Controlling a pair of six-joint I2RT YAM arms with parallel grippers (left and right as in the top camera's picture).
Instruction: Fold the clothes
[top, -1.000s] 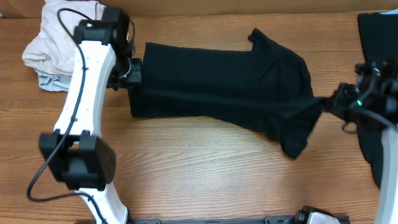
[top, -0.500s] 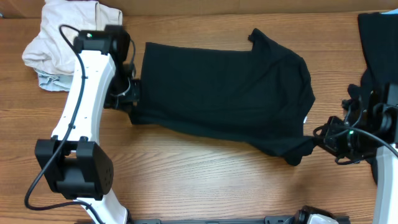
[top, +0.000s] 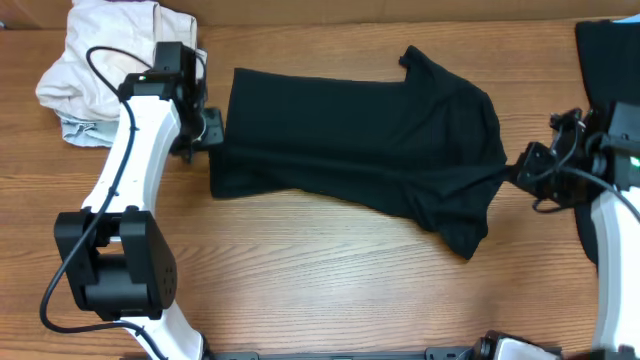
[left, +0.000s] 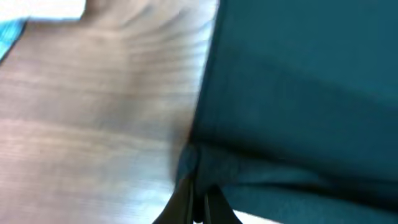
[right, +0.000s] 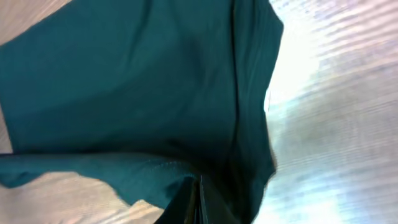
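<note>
The fold of the pinched hem edge still stands raised, so my left gripper will move outward and down onto the flat cloth by the T-shirt's hem (top: 247, 124) (left: 239, 102) and release the hem edge.
A plain black T-shirt (top: 350, 150) lies stretched across the middle of the wooden table, hem at the left, neck end at the right. My left gripper (top: 212, 135) is shut on its left hem edge; the left wrist view shows the fingers (left: 198, 202) pinching the dark cloth (left: 298, 99). My right gripper (top: 515, 172) is shut on the shirt's right edge, pulling the cloth into a taut ridge; the right wrist view shows the closed fingers (right: 199, 202) under the bunched fabric (right: 143, 87). The neck label is hidden.
A pile of white and pale cloth (top: 95, 70) lies at the back left, behind the left arm. Another black garment (top: 605, 60) lies along the right edge, partly under the right arm. Bare wood table (top: 320, 280) runs along the front.
The right gripper has moved down, lowering the shirt's right edge. The left gripper has shifted slightly toward the back with the hem.
</note>
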